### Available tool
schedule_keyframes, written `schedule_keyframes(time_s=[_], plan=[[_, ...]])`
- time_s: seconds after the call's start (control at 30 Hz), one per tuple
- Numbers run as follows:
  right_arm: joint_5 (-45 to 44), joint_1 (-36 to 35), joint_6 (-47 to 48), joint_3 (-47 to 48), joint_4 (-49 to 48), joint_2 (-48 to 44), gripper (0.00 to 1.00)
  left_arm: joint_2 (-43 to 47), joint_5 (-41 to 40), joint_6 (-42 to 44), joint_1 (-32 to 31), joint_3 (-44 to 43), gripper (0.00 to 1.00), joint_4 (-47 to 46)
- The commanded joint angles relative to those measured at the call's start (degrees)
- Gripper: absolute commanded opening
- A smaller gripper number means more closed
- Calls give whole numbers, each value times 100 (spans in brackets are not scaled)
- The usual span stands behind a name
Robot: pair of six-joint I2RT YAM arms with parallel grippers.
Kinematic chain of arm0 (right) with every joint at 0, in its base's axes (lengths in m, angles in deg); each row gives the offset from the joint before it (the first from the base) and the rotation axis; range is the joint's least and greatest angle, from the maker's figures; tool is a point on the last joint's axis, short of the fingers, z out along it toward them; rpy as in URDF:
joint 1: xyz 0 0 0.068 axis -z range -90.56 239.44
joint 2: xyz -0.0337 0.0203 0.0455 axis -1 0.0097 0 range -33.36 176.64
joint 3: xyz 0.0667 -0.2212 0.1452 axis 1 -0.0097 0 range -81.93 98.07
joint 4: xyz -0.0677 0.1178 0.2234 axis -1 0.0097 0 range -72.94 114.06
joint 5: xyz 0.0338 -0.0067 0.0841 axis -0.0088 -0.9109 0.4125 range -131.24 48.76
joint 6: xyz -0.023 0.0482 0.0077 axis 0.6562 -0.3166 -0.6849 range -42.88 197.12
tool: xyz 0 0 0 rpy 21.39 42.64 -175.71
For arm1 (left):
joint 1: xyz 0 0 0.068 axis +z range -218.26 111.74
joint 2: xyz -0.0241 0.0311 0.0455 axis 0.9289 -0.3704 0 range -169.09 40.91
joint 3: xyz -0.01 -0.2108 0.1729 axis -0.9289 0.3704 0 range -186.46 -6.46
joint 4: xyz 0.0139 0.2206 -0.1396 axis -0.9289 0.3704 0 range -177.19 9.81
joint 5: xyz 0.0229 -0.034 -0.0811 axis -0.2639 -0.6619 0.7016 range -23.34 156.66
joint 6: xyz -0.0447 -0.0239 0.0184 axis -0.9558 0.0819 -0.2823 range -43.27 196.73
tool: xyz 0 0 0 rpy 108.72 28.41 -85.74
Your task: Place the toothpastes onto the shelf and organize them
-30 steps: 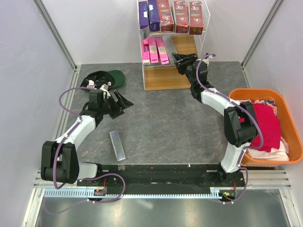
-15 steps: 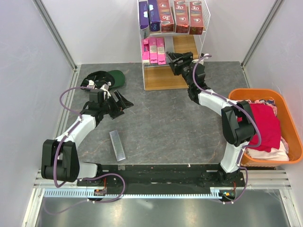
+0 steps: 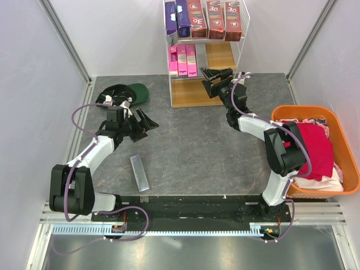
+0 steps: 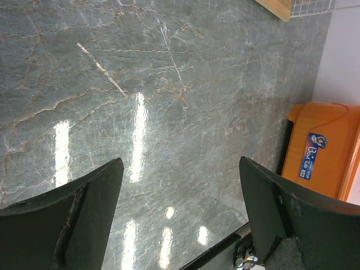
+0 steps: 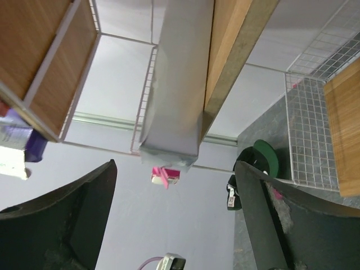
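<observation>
The silver-grey toothpaste lies below my left gripper and back from it. Next, the gripper turns back and lowers over the silver-grey toothpaste's far end [image 3: 135,160], its closest part.
The shelf [image 3: 194,95] stands at the table's far edge. Purple and dark red toothpastes [image 3: 205,19] stand on its top board, and pink toothpastes [image 3: 183,61] lie on the middle board. In the right wrist view a silver-grey toothpaste [image 5: 177,84] rests along a wooden board [image 5: 236,50], its end sticking out past the edge. My right gripper [image 3: 209,81] [image 5: 174,169] is open just in front of it, touching nothing. Another silver-grey toothpaste [image 3: 139,172] lies on the table near the left arm. My left gripper [image 3: 143,121] [image 4: 180,163] hangs open over bare table.
A green and black cap [image 3: 129,93] lies at the far left of the table. An orange basket [image 3: 337,140] [image 4: 315,152] with red and white cloth sits at the right edge. White walls close in both sides.
My right gripper has opened, let go of the silver-grey toothpaste on the middle board and drawn back from the shelf. The left arm has not moved.
</observation>
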Motion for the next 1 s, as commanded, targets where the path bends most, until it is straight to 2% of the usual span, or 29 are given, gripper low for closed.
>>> schedule_keyframes(time_s=[0.0,0.23,0.37,0.5,0.7,0.83,0.97], plan=[[134,47,-164,-357,-772,-595,94,81,8,288,-40,-247,91,24],[327,83,82,-805,-465,-1184,96,423,-379,534,-49,-484,90,657],[362,91,73,-1244,-614,-1413,97,485,-957,867,-154,-887,90,1638],[485,109,65,-1640,-675,-1562,98,450,-1293,1079,-277,-1274,91,2211],[713,223,-128,-2203,-965,-1607,98,-50,-1521,1474,-514,-1774,91,3029],[793,276,-146,-2580,-1036,-1650,98,-402,-1969,1668,-637,-2066,91,4003],[968,355,-190,-2800,-1079,-1615,98,-472,-2040,1712,-690,-2101,90,4322]])
